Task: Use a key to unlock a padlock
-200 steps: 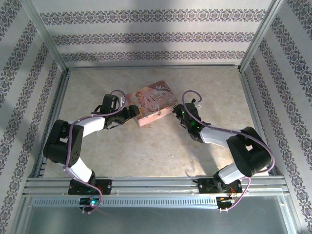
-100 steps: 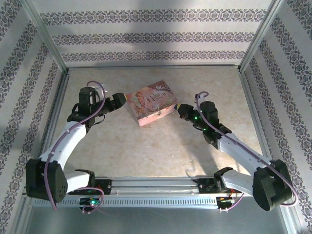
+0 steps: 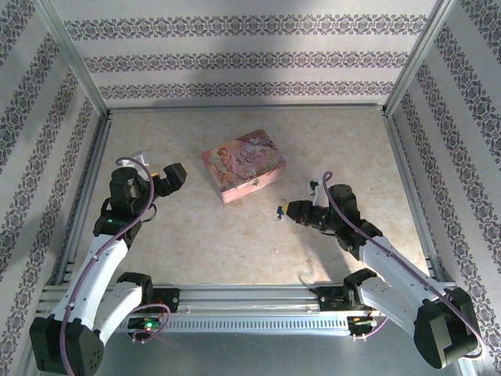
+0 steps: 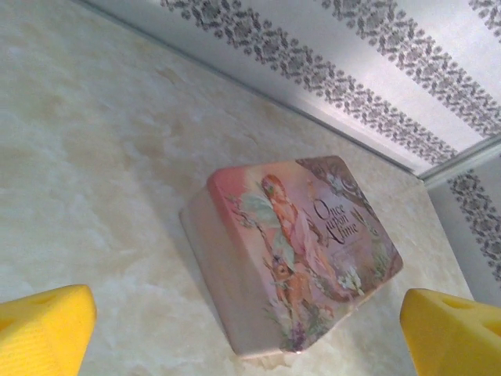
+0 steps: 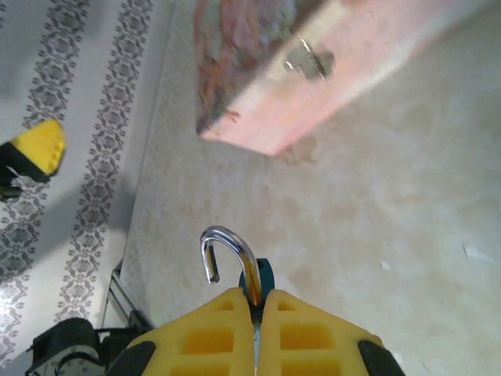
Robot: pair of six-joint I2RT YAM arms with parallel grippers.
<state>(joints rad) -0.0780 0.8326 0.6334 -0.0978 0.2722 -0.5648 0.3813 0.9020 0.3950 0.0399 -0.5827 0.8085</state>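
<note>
The padlock is open. My right gripper should next draw back toward the frame bar and go down onto the bare tabletop to release the padlock.
My right gripper (image 5: 254,296) is shut on the padlock (image 5: 262,274), whose blue body pokes out between the yellow fingertips. Its silver shackle (image 5: 227,244) curves up with the free end out of the body. A thin pale sliver shows in the slit between the fingers; I cannot tell whether it is the key. From above, the right gripper (image 3: 286,210) holds the padlock (image 3: 279,212) off the table, right of and nearer than the pink tin (image 3: 243,164). My left gripper (image 3: 172,175) stands open and holds nothing, left of the tin (image 4: 290,251).
The tin's front clasp (image 5: 309,59) faces the right wrist camera. A metal frame rail (image 3: 250,296) runs along the near edge, and patterned walls close in the other sides. Bare table lies between the tin and both arm bases.
Both grippers have drawn back from the tin. The right one came toward the near edge with the padlock in it. The left one swung out to the left and opened wider.
</note>
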